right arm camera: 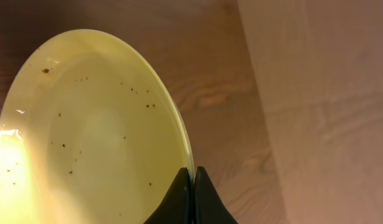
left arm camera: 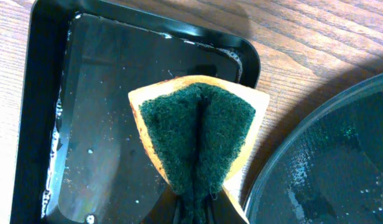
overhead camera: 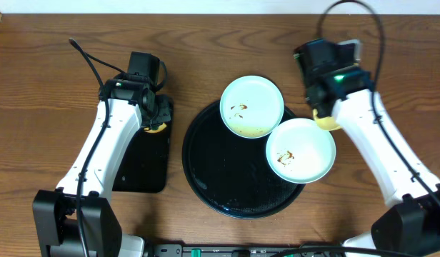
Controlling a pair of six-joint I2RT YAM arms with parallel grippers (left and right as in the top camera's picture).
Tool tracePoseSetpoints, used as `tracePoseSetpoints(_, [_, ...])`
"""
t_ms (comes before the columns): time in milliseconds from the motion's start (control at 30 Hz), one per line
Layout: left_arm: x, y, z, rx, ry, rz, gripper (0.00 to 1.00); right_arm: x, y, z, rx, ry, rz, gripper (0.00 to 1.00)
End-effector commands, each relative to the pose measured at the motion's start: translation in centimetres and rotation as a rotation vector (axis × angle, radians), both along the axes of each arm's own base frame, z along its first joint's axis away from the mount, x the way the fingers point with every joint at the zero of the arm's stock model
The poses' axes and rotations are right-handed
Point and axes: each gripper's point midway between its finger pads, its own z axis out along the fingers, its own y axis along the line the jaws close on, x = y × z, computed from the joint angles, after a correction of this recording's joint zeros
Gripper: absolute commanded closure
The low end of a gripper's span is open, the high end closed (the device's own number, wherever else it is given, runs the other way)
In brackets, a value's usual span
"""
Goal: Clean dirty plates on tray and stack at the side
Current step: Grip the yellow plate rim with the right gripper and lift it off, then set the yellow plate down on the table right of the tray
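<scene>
I will swing my right gripper down and to the right in the overhead view. I will tilt the pale yellow plate (overhead camera: 326,121) flat onto the table, where bare wood is open.
Two pale blue plates with brown smears, one at the back (overhead camera: 251,106) and one at the right (overhead camera: 301,150), lie on the rim of the round black tray (overhead camera: 220,178). My right gripper (right arm camera: 193,177) is shut on the rim of the pale yellow plate (right arm camera: 86,124), which carries small brown specks. In the overhead view only a sliver of the yellow plate (overhead camera: 326,121) shows beside the right arm, right of the tray. My left gripper (left arm camera: 198,205) is shut on a folded yellow sponge with a green scrub side (left arm camera: 198,134), held over the rectangular tray's right edge.
A rectangular black tray (left arm camera: 104,124) with water drops lies left of the round tray, also seen in the overhead view (overhead camera: 145,168). The round tray's wet rim shows in the left wrist view (left arm camera: 328,162). Wooden table all round; a paler surface at the back (right arm camera: 328,93).
</scene>
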Motion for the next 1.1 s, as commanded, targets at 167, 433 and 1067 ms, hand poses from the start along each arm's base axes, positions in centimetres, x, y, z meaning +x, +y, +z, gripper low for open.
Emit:
tracePoseSetpoints(167, [0.5,0.0,0.5,-0.011,-0.014,0.008,0.92,-0.5,-6.9,-0.6,0.108,-0.041,-0.214,0.99])
tracePoseSetpoints(433, [0.5,0.0,0.3,-0.011,-0.012,0.008,0.93,-1.7,-12.9,-2.8,0.226,-0.035,-0.369,0.99])
tracePoseSetpoints(1067, [0.5,0.0,0.3,-0.010,-0.012,0.004,0.92,-1.8,-12.6,-16.1,0.421,0.257,-0.454,0.99])
